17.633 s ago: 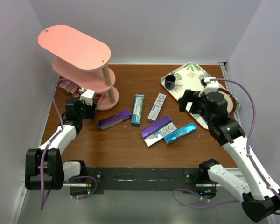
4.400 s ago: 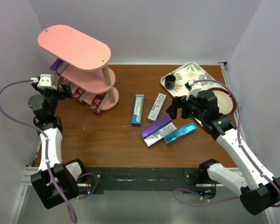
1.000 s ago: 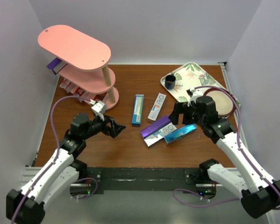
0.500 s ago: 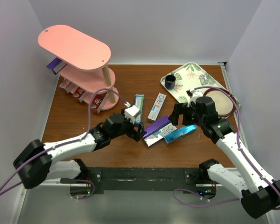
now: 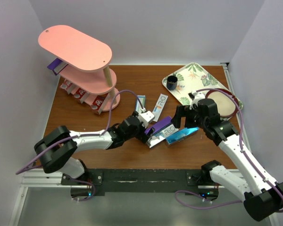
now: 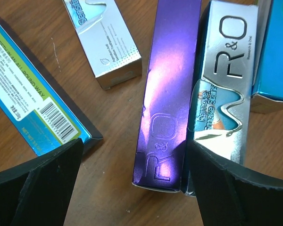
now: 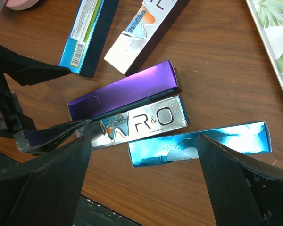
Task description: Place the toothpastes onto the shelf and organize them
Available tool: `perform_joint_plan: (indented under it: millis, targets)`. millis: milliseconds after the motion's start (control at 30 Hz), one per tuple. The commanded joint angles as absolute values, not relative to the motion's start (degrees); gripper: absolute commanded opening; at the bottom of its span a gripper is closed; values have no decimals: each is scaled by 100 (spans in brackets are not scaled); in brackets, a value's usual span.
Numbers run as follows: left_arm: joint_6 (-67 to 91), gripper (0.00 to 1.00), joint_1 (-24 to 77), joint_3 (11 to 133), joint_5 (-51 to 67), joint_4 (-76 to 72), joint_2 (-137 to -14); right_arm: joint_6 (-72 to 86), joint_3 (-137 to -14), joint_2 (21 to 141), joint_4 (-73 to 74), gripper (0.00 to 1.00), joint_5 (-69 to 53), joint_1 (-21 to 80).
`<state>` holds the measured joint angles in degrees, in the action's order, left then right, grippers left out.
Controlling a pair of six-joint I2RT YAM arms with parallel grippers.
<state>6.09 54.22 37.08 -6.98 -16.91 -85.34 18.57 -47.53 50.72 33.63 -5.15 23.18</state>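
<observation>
I will next lower my left gripper over the purple carton's near end [image 5: 150, 129] [image 6: 158, 165] and close it across the carton's width, because its open fingers are already on either side there.
The pink shelf [image 5: 75, 47] stands at the back left, with red toothpastes [image 5: 78, 92] on its bottom tier and a purple one [image 5: 54, 65] on the middle tier. A purple carton [image 5: 159, 126] [image 6: 172, 94], a silver R&O carton [image 5: 166, 133] [image 7: 141, 122] and a blue carton [image 5: 183, 134] [image 7: 198, 146] lie side by side mid-table. My left gripper [image 5: 148, 130] [image 6: 136, 150] is open, its fingers either side of the purple carton's near end. My right gripper [image 5: 181, 118] [image 7: 145, 140] hangs open above the blue carton.
A teal carton [image 5: 140, 101] [image 6: 33, 94] and a silver carton [image 5: 158, 107] [image 6: 104, 42] lie just behind the group. A leaf-patterned tray [image 5: 193, 77] at the back right holds a dark cup [image 5: 172, 83] and a round plate [image 5: 221, 106].
My left arm has swung right from near the shelf to the purple carton, and its fingers now straddle that carton's end. The right arm has come down and a little to the left.
</observation>
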Motion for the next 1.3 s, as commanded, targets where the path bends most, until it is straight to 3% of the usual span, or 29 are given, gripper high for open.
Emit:
perform_joint_plan:
  millis: [0, 167, 433, 933, 1267]
  targets:
    - [422, 96, 5519, 3911, -1055, -2048, -8727, 1802, -4737, 5010, 3393, 98, -448, 2294]
    - [448, 90, 5599, 3823, -1186, -2136, -8780, 1819, -4729, 5019, 3375, 98, -448, 2294]
    - [449, 68, 5607, 3621, -1108, -2153, -8728, 1854, -4650, 5010, 3322, 98, -492, 2294]
    - [448, 64, 5370, 3806, 149, -1995, -9229, 1881, -4597, 4904, 3331, 98, -519, 2294]
    - [457, 48, 5238, 3419, 545, -2891, -9228, 1916, -4588, 4948, 3270, 98, -624, 2294]
